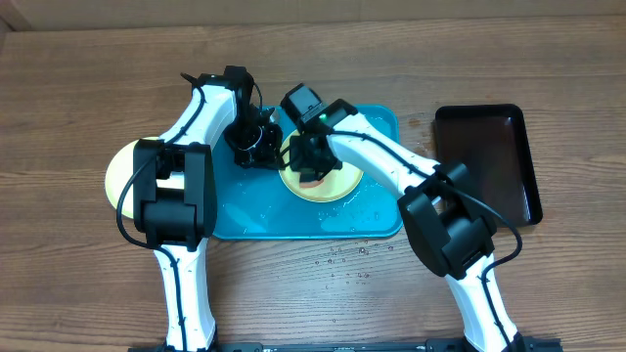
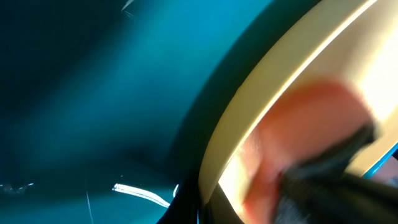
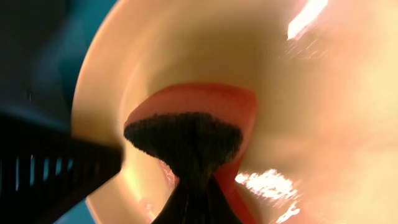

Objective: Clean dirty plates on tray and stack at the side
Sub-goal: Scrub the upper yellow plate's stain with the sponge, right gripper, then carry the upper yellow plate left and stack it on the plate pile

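Note:
The second yellow-green plate is to the left of my left gripper in the overhead view. My left gripper should next lift the plate on the tray by its rim and carry it over and down onto that second plate.
A pale yellow-green plate lies on the turquoise tray, right of its middle. My right gripper is over it, shut on a red-orange sponge with a dark scouring face, pressed on the plate's surface. My left gripper is at the plate's left rim and seems shut on it; the jaws are blurred. The sponge also shows in the left wrist view. A second yellow-green plate lies on the table left of the tray, partly under my left arm. The whitish-blue plate is out of view.
A narrow glossy black tray sits on the table to the right. Water drops are scattered in front of the turquoise tray, and its floor is wet.

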Controlling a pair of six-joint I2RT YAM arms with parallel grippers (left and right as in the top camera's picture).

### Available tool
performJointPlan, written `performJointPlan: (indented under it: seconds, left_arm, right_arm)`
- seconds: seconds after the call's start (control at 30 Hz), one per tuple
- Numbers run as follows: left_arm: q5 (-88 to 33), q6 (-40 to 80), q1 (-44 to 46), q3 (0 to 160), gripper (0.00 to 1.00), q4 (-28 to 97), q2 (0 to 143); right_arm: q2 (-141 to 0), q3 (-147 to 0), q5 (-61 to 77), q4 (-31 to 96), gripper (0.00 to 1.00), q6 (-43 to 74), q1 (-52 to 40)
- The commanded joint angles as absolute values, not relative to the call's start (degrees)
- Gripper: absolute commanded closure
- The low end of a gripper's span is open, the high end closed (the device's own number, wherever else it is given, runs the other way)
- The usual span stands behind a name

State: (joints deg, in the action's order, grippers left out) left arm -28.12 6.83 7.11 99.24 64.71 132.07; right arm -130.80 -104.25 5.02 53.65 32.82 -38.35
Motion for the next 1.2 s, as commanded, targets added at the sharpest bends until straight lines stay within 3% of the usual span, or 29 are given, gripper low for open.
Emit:
performJointPlan:
  seconds: [0.0,0.3,0.8,1.17]
  left_arm:
    - [-24.9,5.8,7.0,97.8,0.96,64.0,134.1]
    - [-23.6,5.8,6.0,98.5,0.96,64.3,132.5]
    - [-1.0,6.1,7.6,98.5,0.96,68.3,106.9]
    - [37.3,22.4,20.7,98.5,0.96,77.5,101.5]
  right_arm:
    - [-132.0,-103.9,7.9,54.9,0.96,33.2,-39.0]
    - [-128.8,-106.9,0.2,60.9,0.96,33.3,-35.2]
    - [-108.3,-112.9,-1.3,68.7,0.96,27.2,-18.6]
    - [-108.0,-112.8,-1.2,68.8,0.96,25.2,-11.2]
